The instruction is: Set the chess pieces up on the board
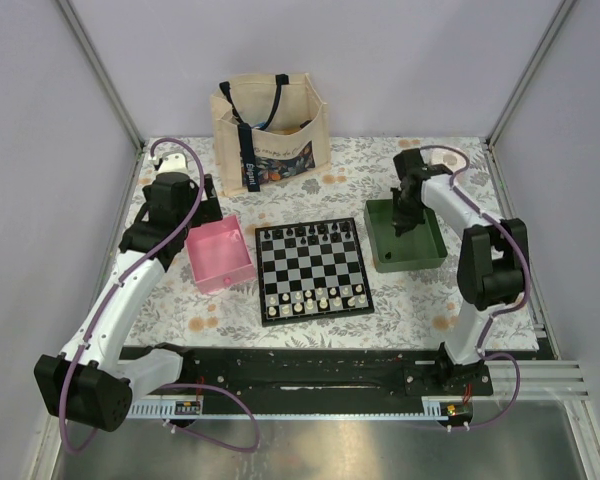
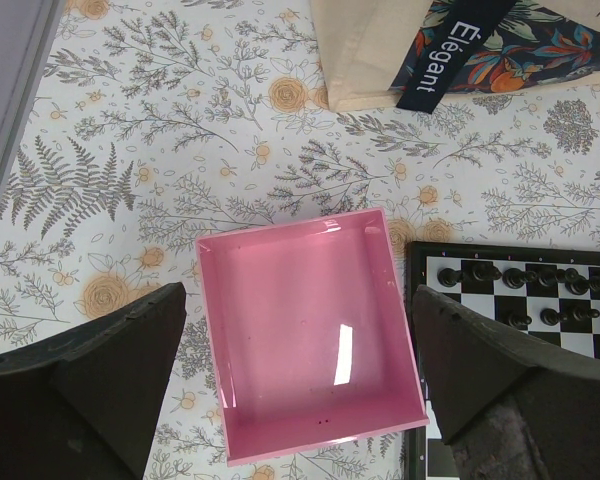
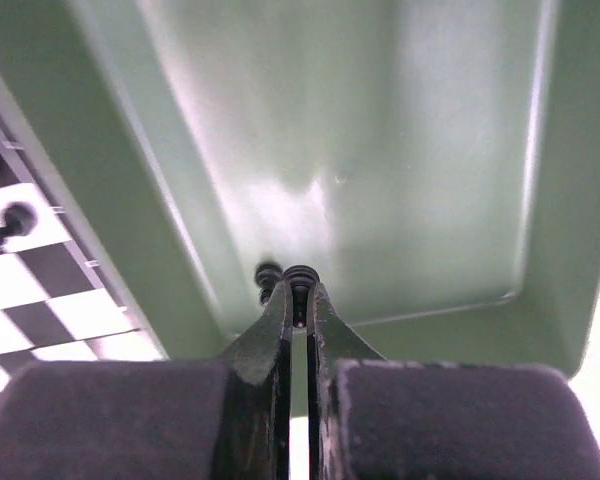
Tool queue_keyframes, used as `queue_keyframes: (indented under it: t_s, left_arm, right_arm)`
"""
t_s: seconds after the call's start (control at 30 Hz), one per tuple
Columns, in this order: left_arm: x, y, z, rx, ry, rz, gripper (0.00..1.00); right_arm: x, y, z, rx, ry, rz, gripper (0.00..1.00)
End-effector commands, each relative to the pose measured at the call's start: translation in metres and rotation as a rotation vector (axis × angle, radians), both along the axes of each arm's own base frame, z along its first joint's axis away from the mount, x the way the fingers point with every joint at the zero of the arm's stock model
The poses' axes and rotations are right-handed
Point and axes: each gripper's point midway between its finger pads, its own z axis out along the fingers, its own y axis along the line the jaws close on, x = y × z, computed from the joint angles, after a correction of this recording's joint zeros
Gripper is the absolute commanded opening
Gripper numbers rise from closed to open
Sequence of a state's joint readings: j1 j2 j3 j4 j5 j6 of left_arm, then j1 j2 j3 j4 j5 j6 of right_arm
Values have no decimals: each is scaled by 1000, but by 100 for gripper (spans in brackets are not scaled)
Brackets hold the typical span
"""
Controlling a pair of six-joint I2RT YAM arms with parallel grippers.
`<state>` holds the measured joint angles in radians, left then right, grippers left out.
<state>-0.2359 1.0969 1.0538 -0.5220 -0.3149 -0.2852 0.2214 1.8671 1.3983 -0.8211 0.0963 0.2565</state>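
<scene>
My right gripper will next rise, move across toward the pink tray and go down to release on the square [image 1: 279,244] beside the end piece of the second black row, because that square is empty.
The chequered board [image 1: 310,268] lies mid-table, with black chess pieces [image 1: 315,233] on its far rows and white pieces on the near rows. My right gripper [image 1: 401,222] is down inside the green tray [image 1: 430,255]. In the right wrist view it [image 3: 300,295] is shut on a tiny black chess piece [image 3: 300,275] above the green tray floor [image 3: 430,150]. A second small dark shape beside it is another black chess piece in the tray. My left gripper [image 2: 298,292] hangs open and empty over the pink tray [image 2: 300,330]. The black pieces [image 2: 520,275] also show at that view's right edge.
A cream tote bag [image 1: 270,135] stands at the back, behind the board. The pink tray [image 1: 220,262] sits left of the board and holds nothing. The board's corner [image 3: 40,280] shows left of the green tray wall. Metal frame posts bound the table.
</scene>
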Motion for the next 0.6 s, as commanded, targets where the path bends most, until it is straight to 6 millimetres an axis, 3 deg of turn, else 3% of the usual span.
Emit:
queue_keyframes:
  t_s: [0.0, 0.17, 0.27, 0.43, 0.57]
  left_arm:
    - [7, -3, 19, -11, -62, -10, 99]
    - [2, 0, 27, -20, -101, 4, 99]
    - [2, 1, 29, -18, -106, 9, 99]
    - [0, 4, 30, -13, -109, 24, 99]
    - [-2, 6, 32, -15, -119, 34, 99]
  right_arm:
    - [24, 8, 85, 64, -199, 24, 0]
    - [28, 51, 116, 111, -250, 116, 0]
    - [25, 103, 128, 152, -263, 221, 0]
    - [16, 198, 127, 212, -262, 388, 0]
    - [5, 259, 107, 225, -228, 497, 0]
